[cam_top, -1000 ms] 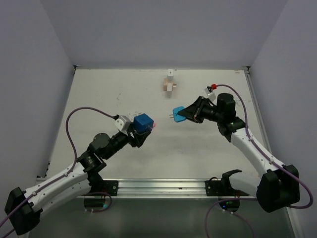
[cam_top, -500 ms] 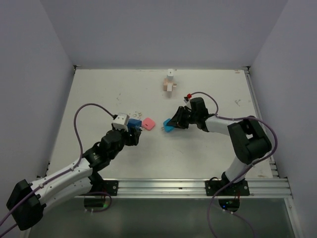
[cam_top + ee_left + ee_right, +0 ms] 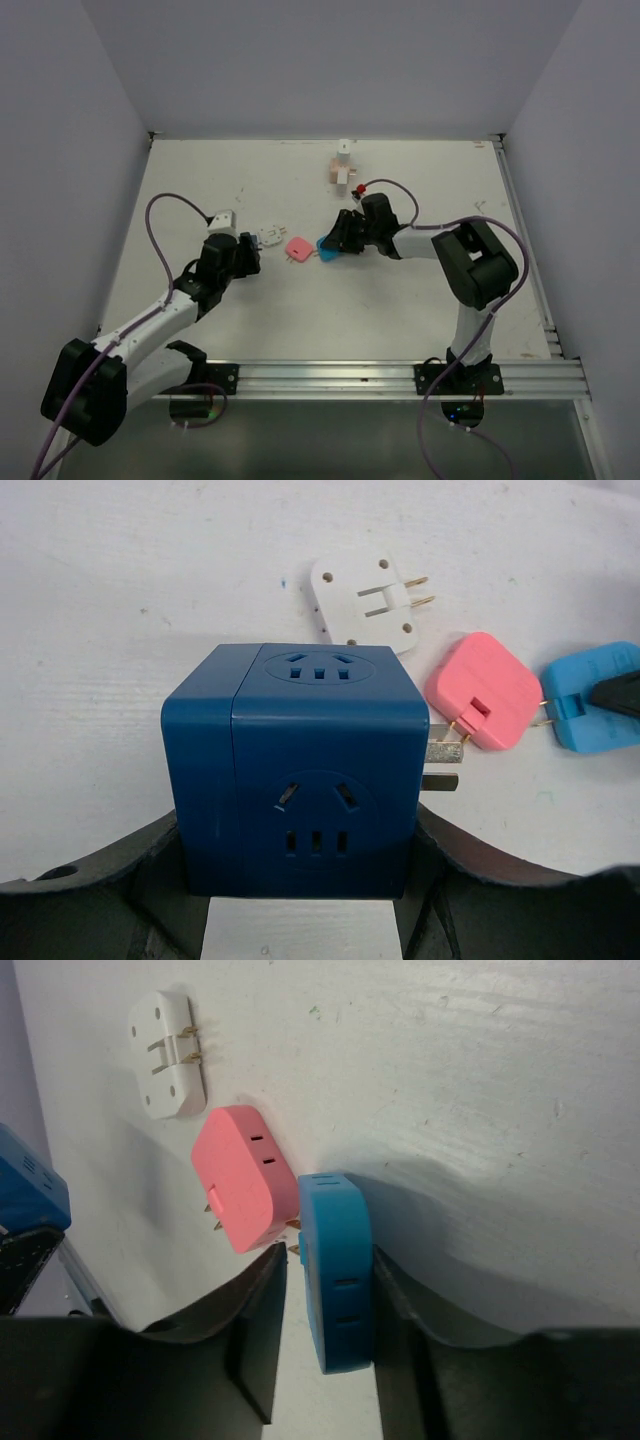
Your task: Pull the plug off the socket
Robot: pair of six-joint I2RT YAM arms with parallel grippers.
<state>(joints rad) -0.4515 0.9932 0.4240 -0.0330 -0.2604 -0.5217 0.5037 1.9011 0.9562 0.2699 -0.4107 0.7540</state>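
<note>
The bare spot [image 3: 245,588] on the tabletop beside the white plug is outward and below my gripper. I need to move my left gripper outward and down next and let go of the socket [image 3: 300,780] there.
A dark blue cube socket [image 3: 300,780] sits between my left gripper's [image 3: 300,825] jaws, which are shut on its sides, low over the table. Its own metal prongs stick out to the right. My left gripper also shows in the top view [image 3: 240,258]. A light blue plug [image 3: 337,1270] lies flat on the table between my right gripper's [image 3: 325,1260] fingers. The right finger touches it and a gap shows on the left side. A pink plug [image 3: 240,1175] lies just beside it, free of the socket. In the top view the light blue plug [image 3: 325,247] lies between the pink plug [image 3: 297,247] and my right gripper [image 3: 335,241].
A white plug [image 3: 268,236] lies on the table just beyond the pink one, prongs pointing right; it also shows in the left wrist view [image 3: 365,605]. A small wood and white block [image 3: 343,170] stands at the back centre. A metal rail [image 3: 330,378] runs along the front edge.
Both arms have come down to the table. The right gripper carried the light blue plug left and set it beside the pink plug. The left gripper moved left with the blue cube.
</note>
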